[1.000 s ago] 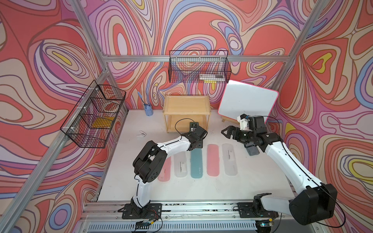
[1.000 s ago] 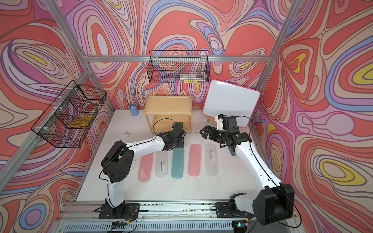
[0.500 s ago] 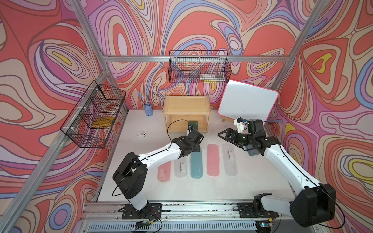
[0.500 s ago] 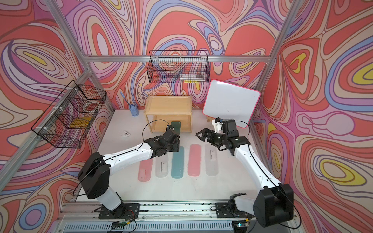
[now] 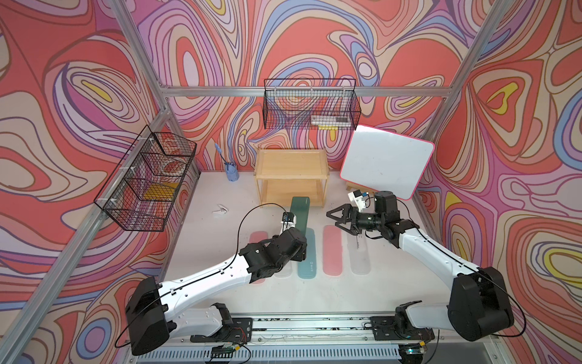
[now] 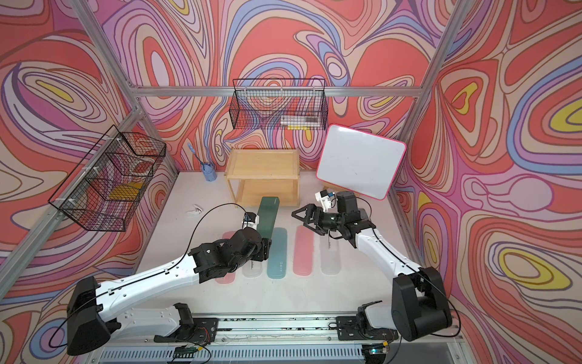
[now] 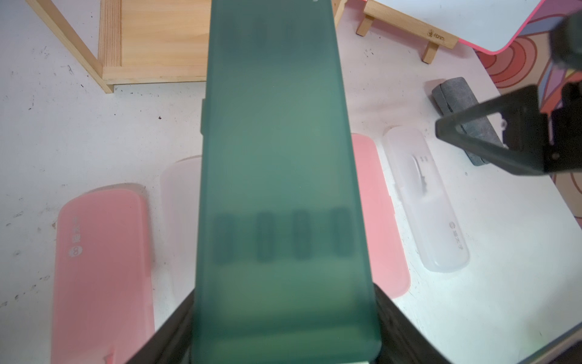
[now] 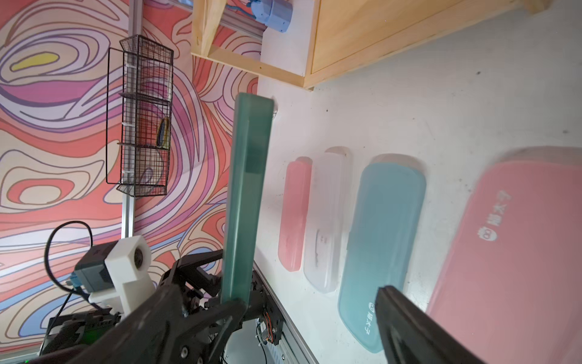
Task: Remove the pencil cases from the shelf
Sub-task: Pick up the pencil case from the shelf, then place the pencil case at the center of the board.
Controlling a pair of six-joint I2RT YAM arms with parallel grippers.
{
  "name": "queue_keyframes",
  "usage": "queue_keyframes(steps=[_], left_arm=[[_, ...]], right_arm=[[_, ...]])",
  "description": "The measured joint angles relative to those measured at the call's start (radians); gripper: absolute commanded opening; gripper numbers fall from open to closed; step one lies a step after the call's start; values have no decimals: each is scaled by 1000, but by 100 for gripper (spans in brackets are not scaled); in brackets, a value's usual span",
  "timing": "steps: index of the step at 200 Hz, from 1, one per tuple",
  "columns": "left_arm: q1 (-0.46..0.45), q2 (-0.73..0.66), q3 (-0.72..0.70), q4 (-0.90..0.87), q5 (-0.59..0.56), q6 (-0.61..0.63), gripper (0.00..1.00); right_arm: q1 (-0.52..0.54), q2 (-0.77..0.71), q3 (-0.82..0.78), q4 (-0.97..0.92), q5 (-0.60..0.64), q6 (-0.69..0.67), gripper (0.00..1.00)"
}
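Note:
The bare tabletop past the end pink pencil case (image 5: 226, 250) (image 7: 24, 291) is below my left gripper and back from it. I should next pull back across that pencil case, go down and let go there.
My left gripper (image 5: 299, 235) is shut on the near end of the dark green pencil case (image 5: 299, 211) (image 7: 277, 164), holding it above the table with its far end just in front of the shelf (image 5: 291, 159). Both wooden tiers look bare. On the table lie several more pencil cases in a row: pink (image 5: 259, 237), whitish (image 5: 282, 273), teal (image 5: 307, 261), pink (image 5: 332, 252) and whitish (image 5: 359, 257). My right gripper (image 5: 334, 219) (image 8: 310, 315) hangs open above the right pink case, nothing between its fingers. In the right wrist view the green case (image 8: 247, 189) shows edge-on.
A pink-rimmed whiteboard (image 5: 385, 167) leans on its stand right of the shelf. A blue pen cup (image 5: 231, 172) and a white clip (image 5: 220, 210) sit to the shelf's left. Black wire baskets (image 5: 310, 107) (image 5: 148, 186) hang on the walls. A grey block (image 7: 466, 113) lies beyond the row.
My left gripper has drawn back from the shelf's lower tier toward the front, bringing the dark green case out with it. My right gripper has shifted left, still open.

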Motion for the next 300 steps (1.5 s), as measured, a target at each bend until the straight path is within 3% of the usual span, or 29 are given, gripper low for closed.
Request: queue_keyframes(steps=[51, 106, 144, 181, 207, 238, 300], left_arm=[[-148, 2, -23, -51, -85, -88, 52], [-195, -8, -23, -134, -173, -165, 53], [-195, -63, -17, -445, -272, -353, 51], [-187, -210, -68, -714, -280, -570, 51], [-146, -338, -144, -835, -274, -678, 51], [-33, -436, -193, -875, -248, -700, 51], [237, -441, -279, -721, -52, -532, 55]], right_arm=[[106, 104, 138, -6, 79, -9, 98], [121, 150, 135, -63, 169, -20, 98], [122, 101, 139, -134, 223, -58, 98], [122, 54, 154, -205, 256, -111, 98], [122, 57, 161, -229, 254, -142, 98], [122, 127, 216, -260, 228, -182, 98], [122, 307, 335, -262, 162, -224, 98]])
